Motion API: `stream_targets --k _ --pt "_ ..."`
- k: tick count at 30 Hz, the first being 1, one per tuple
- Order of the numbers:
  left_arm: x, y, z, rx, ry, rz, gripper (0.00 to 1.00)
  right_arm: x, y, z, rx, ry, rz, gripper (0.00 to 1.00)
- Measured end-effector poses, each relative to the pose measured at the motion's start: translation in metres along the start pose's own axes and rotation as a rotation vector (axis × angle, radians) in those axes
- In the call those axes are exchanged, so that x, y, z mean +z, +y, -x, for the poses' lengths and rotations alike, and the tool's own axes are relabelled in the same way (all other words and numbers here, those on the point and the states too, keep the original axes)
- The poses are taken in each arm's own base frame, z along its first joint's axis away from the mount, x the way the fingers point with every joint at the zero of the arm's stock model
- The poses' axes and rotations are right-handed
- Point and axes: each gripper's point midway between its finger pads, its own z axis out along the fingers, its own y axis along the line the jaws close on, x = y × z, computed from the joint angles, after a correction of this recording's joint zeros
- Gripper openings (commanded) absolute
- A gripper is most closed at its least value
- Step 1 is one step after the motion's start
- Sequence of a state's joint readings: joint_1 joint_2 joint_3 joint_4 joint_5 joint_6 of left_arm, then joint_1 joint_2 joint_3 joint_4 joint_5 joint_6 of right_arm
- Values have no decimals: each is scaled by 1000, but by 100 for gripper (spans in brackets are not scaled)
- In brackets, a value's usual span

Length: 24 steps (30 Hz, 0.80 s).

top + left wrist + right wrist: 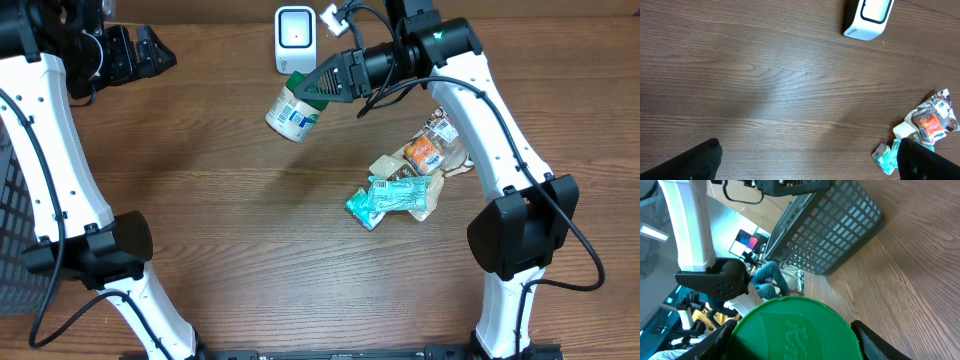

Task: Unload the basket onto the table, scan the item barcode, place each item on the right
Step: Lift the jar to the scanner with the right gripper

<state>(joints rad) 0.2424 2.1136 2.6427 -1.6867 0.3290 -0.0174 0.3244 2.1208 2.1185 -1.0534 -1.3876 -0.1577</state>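
I need to move the jar outward over the scanner (295,38) with my right gripper, because its printed barcode needs scanning first. Then I need to move it down onto the clear tabletop beside the snack packets and release it.
A white jar with a green lid (292,109) hangs tilted above the table, just in front of the white barcode scanner (295,38). My right gripper (322,85) is shut on the jar's lid. In the right wrist view the green lid (795,330) fills the space between both fingers (875,340). My left gripper (160,48) is at the far left, open and holding nothing. Its dark fingertips (700,160) sit at the bottom corners of the left wrist view, and the scanner (868,17) shows at the top.
A pile of snack packets (405,180) lies right of centre, with teal wrappers (886,156) and an orange packet (931,125). A dark mesh basket (835,225) stands at the table's left edge.
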Motion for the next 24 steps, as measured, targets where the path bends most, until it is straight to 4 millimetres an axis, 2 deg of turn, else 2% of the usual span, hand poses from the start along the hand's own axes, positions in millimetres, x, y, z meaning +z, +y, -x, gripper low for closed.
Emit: stream_targets --k 7,11,13,14,15,17,19,21,23,24 --pt "0 0 0 0 0 0 99 2 -12 -1 -8 9 -70 50" --pt "0 0 0 0 0 0 100 10 -40 -4 -38 41 -247 48" --pt "0 0 0 0 0 0 100 16 -61 -6 -65 69 -394 48" --pt "0 0 0 0 0 0 100 21 -80 -8 -98 96 -537 47" --pt "0 0 0 0 0 0 100 23 -89 -7 -122 106 -613 47" --pt "0 0 0 0 0 0 99 28 -107 2 -202 106 -785 47" --pt "0 0 0 0 0 0 100 29 -126 20 -318 68 -1002 46" --pt "0 0 0 0 0 0 100 27 -133 34 -406 40 -1130 43" --pt "0 0 0 1 0 0 100 19 -137 64 -550 -30 -1268 42" --pt "0 0 0 0 0 0 100 14 -139 72 -583 -47 -1307 43"
